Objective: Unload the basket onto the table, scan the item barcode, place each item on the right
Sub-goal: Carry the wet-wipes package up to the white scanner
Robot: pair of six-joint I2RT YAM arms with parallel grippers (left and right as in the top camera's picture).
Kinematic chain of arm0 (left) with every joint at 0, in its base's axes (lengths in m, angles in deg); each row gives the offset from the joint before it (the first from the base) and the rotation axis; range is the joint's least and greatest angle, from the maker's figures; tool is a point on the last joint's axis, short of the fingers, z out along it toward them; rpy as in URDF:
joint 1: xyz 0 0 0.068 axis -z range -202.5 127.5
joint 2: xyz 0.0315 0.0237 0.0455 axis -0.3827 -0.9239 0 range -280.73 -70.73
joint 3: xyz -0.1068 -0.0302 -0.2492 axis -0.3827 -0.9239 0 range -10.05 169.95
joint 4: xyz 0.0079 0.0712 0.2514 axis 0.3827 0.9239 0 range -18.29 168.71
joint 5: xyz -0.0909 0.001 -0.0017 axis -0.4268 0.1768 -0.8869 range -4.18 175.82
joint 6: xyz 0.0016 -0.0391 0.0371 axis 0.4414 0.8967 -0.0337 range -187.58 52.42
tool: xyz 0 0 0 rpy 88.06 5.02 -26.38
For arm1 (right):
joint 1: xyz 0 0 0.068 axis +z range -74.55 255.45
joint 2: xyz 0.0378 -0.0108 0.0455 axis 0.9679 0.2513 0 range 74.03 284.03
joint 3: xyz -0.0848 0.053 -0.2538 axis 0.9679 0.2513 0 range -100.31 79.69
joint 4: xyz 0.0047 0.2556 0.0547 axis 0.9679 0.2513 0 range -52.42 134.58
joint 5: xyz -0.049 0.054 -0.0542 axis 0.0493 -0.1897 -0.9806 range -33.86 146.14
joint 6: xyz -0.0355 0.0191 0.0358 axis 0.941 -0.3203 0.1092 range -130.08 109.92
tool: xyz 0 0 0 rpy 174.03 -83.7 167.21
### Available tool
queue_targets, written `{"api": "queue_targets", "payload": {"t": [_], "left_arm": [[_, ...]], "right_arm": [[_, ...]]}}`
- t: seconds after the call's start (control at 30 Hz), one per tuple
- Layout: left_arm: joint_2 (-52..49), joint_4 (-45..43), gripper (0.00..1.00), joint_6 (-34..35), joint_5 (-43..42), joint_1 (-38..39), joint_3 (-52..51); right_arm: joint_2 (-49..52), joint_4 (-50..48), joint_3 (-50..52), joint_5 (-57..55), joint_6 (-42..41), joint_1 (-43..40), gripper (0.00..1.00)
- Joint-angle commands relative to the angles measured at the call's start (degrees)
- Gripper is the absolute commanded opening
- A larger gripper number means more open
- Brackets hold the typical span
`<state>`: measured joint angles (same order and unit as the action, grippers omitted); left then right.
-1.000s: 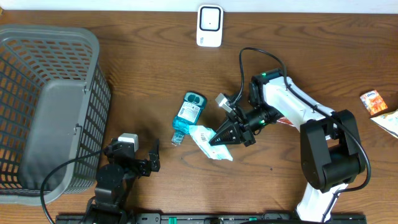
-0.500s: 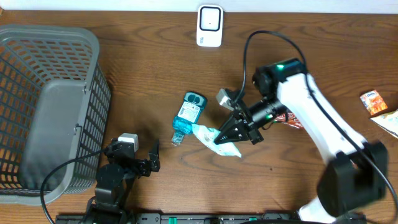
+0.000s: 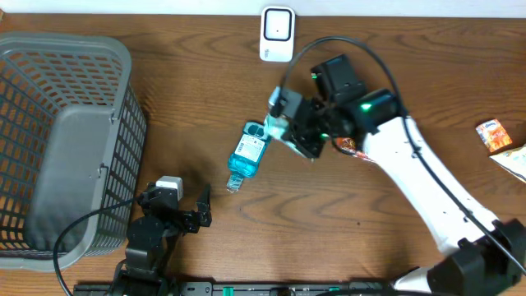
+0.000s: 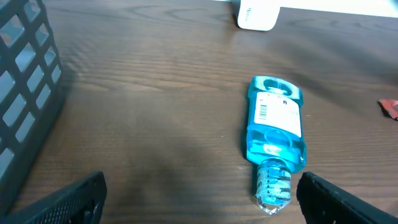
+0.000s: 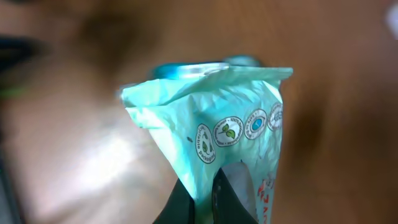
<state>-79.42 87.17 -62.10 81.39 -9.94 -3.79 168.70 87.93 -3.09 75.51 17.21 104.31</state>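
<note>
The right gripper moves outward over the scanner (image 3: 277, 34) next, then across and down beside the orange packet to release the pouch, since bare tabletop shows there.
My right gripper (image 3: 294, 131) is shut on a mint-green and white pouch (image 3: 276, 127), held above the table beside the far end of a blue mouthwash bottle (image 3: 249, 152). The right wrist view shows the pouch (image 5: 217, 118) pinched between the two dark fingers (image 5: 186, 202), with the bottle blurred behind it. The white barcode scanner (image 3: 277, 34) stands at the back edge, beyond the pouch. Near the front edge my left gripper (image 3: 177, 215) stands open with nothing in it. From its wrist view the bottle (image 4: 275, 134) lies ahead, barcode label up, with the scanner (image 4: 257, 14) far behind.
A large grey mesh basket (image 3: 66, 140) fills the left side, and its wall (image 4: 25, 93) is close to the left gripper. A red packet (image 3: 349, 148) lies under the right arm. An orange packet (image 3: 494, 134) and another wrapper (image 3: 514, 160) sit at the right edge.
The right arm has lifted the pouch off the table and carried it back and left, from in front of the bottle to beside its far end, closer to the scanner. The left arm has not moved.
</note>
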Motion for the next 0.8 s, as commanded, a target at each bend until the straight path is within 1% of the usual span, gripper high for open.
{"api": "queue_targets", "payload": {"t": [0.0,0.1,0.23,0.33,0.43,0.5,0.63,0.77], "left_arm": [[-0.2,0.5,0.98,-0.9,-0.7,0.2,-1.3],[-0.2,0.5,0.98,-0.9,-0.7,0.2,-1.3],[-0.2,0.5,0.98,-0.9,-0.7,0.2,-1.3],[-0.2,0.5,0.98,-0.9,-0.7,0.2,-1.3],[-0.2,0.5,0.98,-0.9,-0.7,0.2,-1.3],[-0.2,0.5,0.98,-0.9,-0.7,0.2,-1.3],[-0.2,0.5,0.98,-0.9,-0.7,0.2,-1.3],[-0.2,0.5,0.98,-0.9,-0.7,0.2,-1.3]], "right_arm": [[4.8,-4.4,0.4,-19.1,-7.1,1.5,0.01],[9.3,-11.4,0.4,-26.5,-7.4,1.6,0.01],[15.3,-23.4,-0.1,-35.5,-8.6,0.5,0.01],[20.6,-31.6,-3.3,-40.7,-7.3,-0.3,0.01],[25.8,-34.3,-8.9,-42.2,-3.7,-1.4,0.01],[29.7,-34.3,-14.0,-43.7,-2.1,-2.0,0.01],[37.7,-34.2,-26.4,-47.3,2.8,-2.9,0.01],[45.1,-34.2,-38.4,-50.4,10.4,-3.0,0.01]]}}
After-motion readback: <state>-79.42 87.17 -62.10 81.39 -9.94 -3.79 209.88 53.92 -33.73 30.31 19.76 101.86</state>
